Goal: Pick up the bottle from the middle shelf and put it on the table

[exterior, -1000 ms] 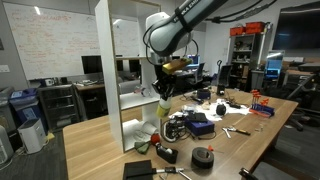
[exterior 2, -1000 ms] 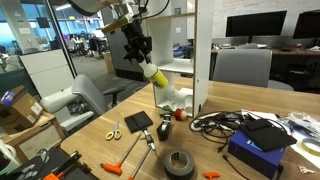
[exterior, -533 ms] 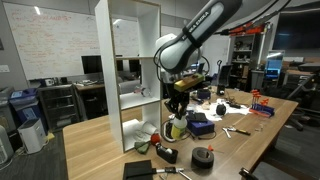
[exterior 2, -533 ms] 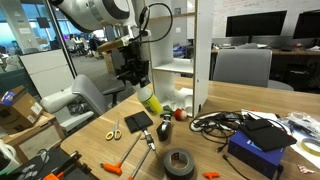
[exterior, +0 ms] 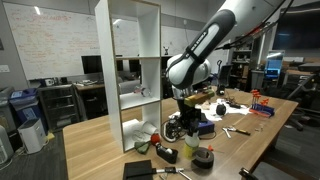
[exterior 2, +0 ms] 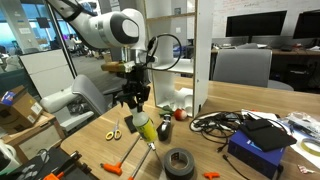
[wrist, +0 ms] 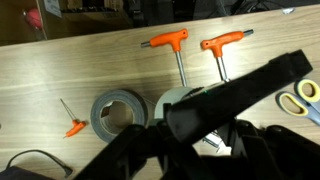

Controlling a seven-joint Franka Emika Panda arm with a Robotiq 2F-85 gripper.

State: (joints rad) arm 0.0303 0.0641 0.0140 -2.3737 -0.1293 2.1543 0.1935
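Note:
I will next lower my gripper to the bare wood (exterior: 208, 175) beside the tape roll below, nearer the table's edge. Then I will straighten the tilted bottle and let go of its top.
The pale yellow-green bottle (exterior: 190, 145) hangs tilted in my gripper (exterior: 187, 130), low over the wooden table (exterior: 95, 140), in front of the white shelving unit (exterior: 128, 60). In the other exterior view the bottle (exterior 2: 141, 127) sits under the gripper (exterior 2: 135, 108), close above the table (exterior 2: 95, 140); I cannot tell whether it touches. The middle shelf (exterior: 134, 99) holds no bottle. In the wrist view the black fingers (wrist: 230, 95) fill the foreground, closed around the bottle's pale body (wrist: 182, 98).
A grey tape roll (wrist: 118, 112) lies right beside the bottle, also in both exterior views (exterior 2: 178, 161) (exterior: 203, 158). Three orange-handled tools (wrist: 165, 42) and scissors (wrist: 305, 98) lie on the table. Cables and a blue box (exterior 2: 255, 140) lie further along.
The gripper has carried the bottle down and away from the shelf, from about shelf height to just above the table near the tape roll.

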